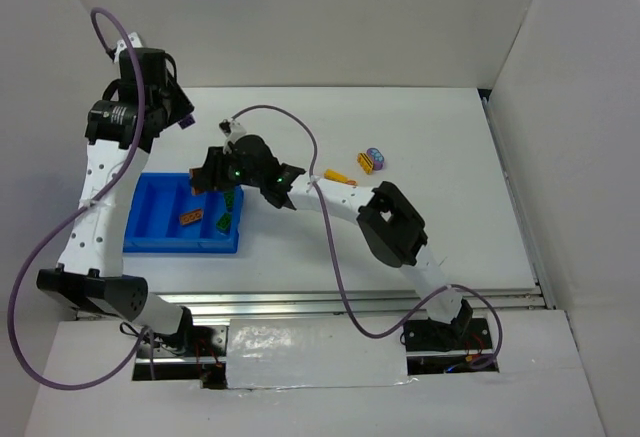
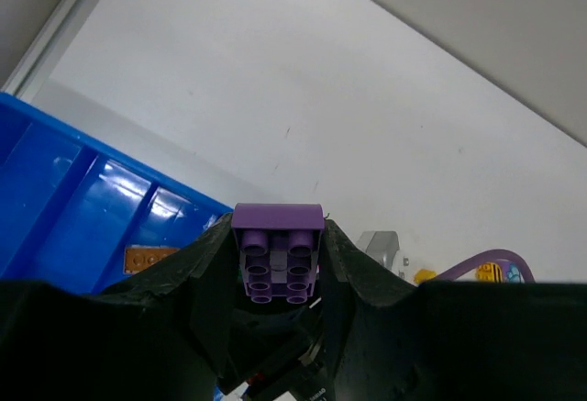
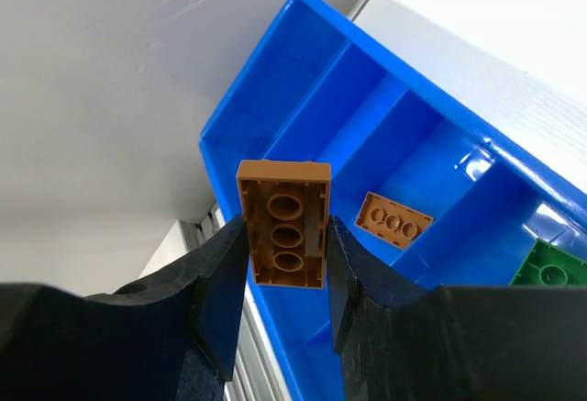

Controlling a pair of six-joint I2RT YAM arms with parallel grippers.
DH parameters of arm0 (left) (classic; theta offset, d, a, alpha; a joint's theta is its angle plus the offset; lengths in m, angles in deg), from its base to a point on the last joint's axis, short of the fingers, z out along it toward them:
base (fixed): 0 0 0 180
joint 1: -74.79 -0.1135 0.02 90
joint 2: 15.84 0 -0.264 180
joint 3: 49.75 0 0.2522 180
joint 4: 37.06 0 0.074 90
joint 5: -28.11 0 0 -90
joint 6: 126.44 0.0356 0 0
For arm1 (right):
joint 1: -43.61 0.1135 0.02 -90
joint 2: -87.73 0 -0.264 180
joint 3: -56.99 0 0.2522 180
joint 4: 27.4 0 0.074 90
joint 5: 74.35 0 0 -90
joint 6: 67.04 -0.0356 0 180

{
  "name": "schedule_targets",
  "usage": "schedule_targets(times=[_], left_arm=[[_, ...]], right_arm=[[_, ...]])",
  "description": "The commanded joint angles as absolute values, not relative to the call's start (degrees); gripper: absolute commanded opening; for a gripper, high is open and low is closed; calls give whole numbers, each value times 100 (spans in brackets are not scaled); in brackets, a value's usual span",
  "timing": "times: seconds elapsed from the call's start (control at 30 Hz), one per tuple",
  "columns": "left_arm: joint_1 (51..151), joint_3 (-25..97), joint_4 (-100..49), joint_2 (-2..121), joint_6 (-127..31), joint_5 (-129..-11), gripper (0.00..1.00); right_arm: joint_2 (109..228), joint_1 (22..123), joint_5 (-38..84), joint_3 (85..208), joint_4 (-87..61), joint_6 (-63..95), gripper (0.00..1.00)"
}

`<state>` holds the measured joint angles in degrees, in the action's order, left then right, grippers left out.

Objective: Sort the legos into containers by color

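My right gripper dips a little and shifts left in the top view next, over the blue tray's middle section (image 1: 190,214) (image 3: 399,211), since another orange-brown lego lies there.
My left gripper (image 1: 183,119) is raised beyond the far edge of the blue tray (image 1: 150,237) and is shut on a purple lego (image 2: 277,250), as the left wrist view (image 2: 277,228) shows. My right gripper (image 1: 212,173) hangs over the tray's right part, shut on an orange-brown lego (image 3: 284,222) held upright between the fingers (image 3: 284,236). Another orange-brown lego (image 1: 192,217) lies in a middle compartment and also shows in the right wrist view (image 3: 394,221). A green lego (image 1: 225,222) lies in the rightmost compartment and also shows in the right wrist view (image 3: 555,274).
A yellow-and-orange lego (image 1: 340,177) and a purple-and-yellow lego (image 1: 372,160) lie on the white table to the right of the tray. White walls enclose the table at the back and both sides. The right arm's purple cable (image 1: 320,227) loops over the table.
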<state>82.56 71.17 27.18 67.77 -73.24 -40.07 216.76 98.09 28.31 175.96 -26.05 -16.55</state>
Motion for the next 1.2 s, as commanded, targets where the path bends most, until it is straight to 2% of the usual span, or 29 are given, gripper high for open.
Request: schedule_targets(times=[0.0,0.3,0.47,0.63,0.67,0.7,0.73,0.8,0.87,0.9,1.07,1.17], left_arm=[[8199,7125,2768,6704,-7520,-4194,0],[8164,6562,2768,6064,-7529,-3851,0],[8085,6316,2654,5703,-7476,-4096,0],[8068,6184,2601,5430,-7423,-4247,0],[8059,6097,2601,5325,-7397,-4221,0],[8033,6052,2610,5272,-7406,-4194,0],[8024,5991,2618,5219,-7406,-4168,0],[7962,5841,2697,5052,-7449,-4071,0],[7918,5710,2733,4886,-7502,-3975,0],[7866,5683,2794,4850,-7511,-3957,0],[7646,5419,2856,4639,-7555,-4071,0],[7461,5331,2926,4568,-7555,-4045,0]], right_arm=[[21911,9784,2804,17991,-2752,-1843,0],[22623,10197,1752,19168,-1780,-1808,0],[22896,10320,1337,19555,-1409,-1739,1],[22835,10372,1292,19284,-1461,-1677,17],[22800,10381,1310,19240,-1505,-1642,23],[22800,10381,1327,19231,-1496,-1633,38],[22800,10390,1345,19231,-1496,-1607,44],[22791,10399,1397,19204,-1549,-1528,56],[22747,10390,1512,19134,-1689,-1387,61],[22704,10381,1503,19117,-1698,-1369,67],[22712,10373,1512,19318,-1611,-1141,74],[22187,10346,1328,18706,-1943,-1114,74]])
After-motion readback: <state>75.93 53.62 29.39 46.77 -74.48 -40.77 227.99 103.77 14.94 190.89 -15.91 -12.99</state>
